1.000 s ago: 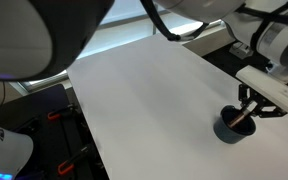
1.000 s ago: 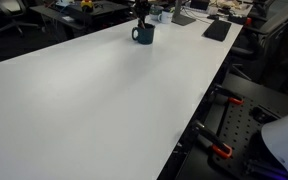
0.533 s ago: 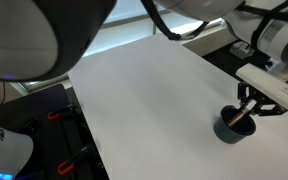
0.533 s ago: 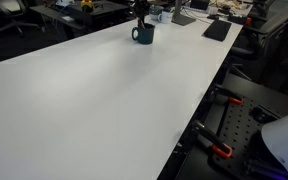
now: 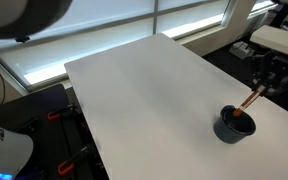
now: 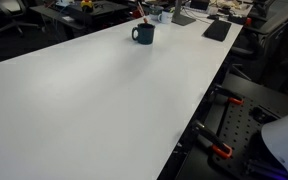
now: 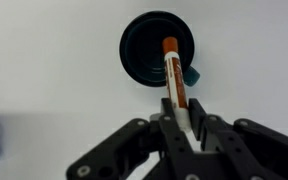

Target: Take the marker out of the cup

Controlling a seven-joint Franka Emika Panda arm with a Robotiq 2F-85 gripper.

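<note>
Bare tabletop beside the cup is below my gripper, to the right in the wrist view: as the marker overhangs the opening, I should shift there, lower and release.
The dark blue-grey cup (image 5: 234,126) stands on the white table near its edge, and also shows in an exterior view (image 6: 143,34). My gripper (image 5: 261,88) is up and to the side of the cup, shut on the reddish-orange marker (image 5: 250,101). The marker hangs slanted, with its lower end just over the cup's rim. In the wrist view my gripper (image 7: 180,110) clamps the marker (image 7: 172,70) between its fingers, and the marker's far tip lies over the cup's dark opening (image 7: 149,45). In an exterior view only the thin marker (image 6: 140,13) shows above the cup.
The white table (image 5: 144,100) fills most of both exterior views. A window ledge (image 5: 104,45) runs behind it. Black frames with red clamps (image 6: 219,150) stand beside the table edge. Desk clutter and a dark pad (image 6: 217,30) lie at the far end.
My gripper has risen from the cup's rim, lifting the marker up out of the cup. The arm that filled the top of the exterior view has moved mostly out of it.
</note>
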